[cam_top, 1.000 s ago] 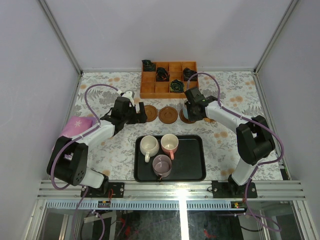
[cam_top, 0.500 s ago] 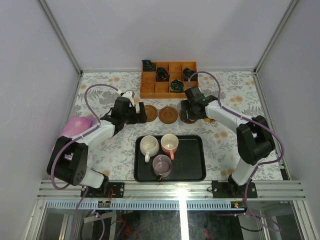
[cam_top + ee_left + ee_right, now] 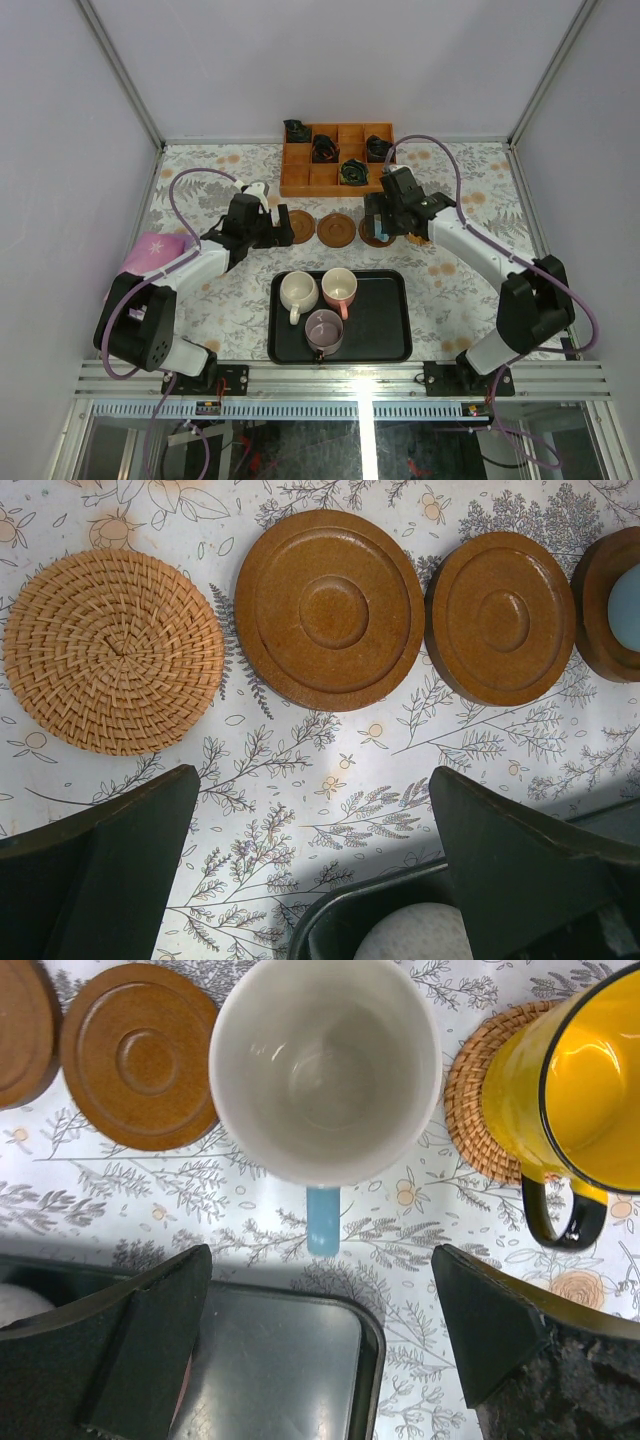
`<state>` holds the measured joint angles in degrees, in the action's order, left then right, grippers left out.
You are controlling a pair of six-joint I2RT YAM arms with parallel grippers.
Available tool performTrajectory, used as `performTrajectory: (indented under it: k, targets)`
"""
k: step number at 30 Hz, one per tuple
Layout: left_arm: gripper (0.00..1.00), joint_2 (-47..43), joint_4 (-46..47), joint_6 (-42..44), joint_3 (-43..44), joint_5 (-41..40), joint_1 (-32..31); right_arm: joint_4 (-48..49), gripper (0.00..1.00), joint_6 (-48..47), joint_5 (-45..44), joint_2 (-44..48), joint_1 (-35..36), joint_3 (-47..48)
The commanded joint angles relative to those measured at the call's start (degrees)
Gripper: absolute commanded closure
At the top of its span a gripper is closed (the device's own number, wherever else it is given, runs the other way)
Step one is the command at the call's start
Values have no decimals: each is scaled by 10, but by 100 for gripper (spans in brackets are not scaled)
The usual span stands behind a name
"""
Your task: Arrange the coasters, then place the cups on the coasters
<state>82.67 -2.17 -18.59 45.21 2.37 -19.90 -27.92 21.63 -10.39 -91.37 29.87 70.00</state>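
Observation:
My right gripper will next move back over the black tray (image 3: 390, 335) and down onto the pink cup's handle (image 3: 344, 311), because this cup is still standing there while brown coasters lie bare.
In the right wrist view the light blue cup (image 3: 325, 1065) stands free, white inside, handle toward me. My right gripper (image 3: 322, 1252) is open above it, touching nothing. Beside it the yellow cup (image 3: 585, 1075) sits on a woven coaster (image 3: 480, 1100). A bare brown coaster (image 3: 140, 1055) lies to the left. My left gripper (image 3: 312, 780) hangs open over a woven coaster (image 3: 113, 650) and two brown coasters (image 3: 330, 608) (image 3: 500, 615). The cream cup (image 3: 298, 292), pink cup (image 3: 340, 287) and mauve cup (image 3: 323, 330) stand in the black tray (image 3: 390, 335).
An orange wooden box (image 3: 337, 158) with square cells and small dark objects sits behind the coaster row. A pink cloth (image 3: 150, 252) lies at the left under my left arm. The tray's corner (image 3: 270, 1360) is just below my right fingers.
My right gripper has opened and let go of the light blue cup, then lifted off it; the right arm's elbow swung outward. The left arm has not moved.

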Motion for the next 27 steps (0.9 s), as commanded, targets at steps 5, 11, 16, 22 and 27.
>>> performTrajectory:
  k: [5,11,16,22,27]
  targets:
    - [0,-11,6,5,7,-2,-2,-28,1,14,-48,123,74,-46]
    - [0,-20,5,2,8,7,-3,-54,0,32,0,188,143,-81]
    - [0,-24,3,-4,9,16,-3,-66,1,51,59,238,159,-102]
    - [0,-27,2,-10,11,26,-4,-72,0,88,77,245,196,-124]
    - [0,-41,-7,-5,6,23,-8,-49,1,114,66,222,243,-133]
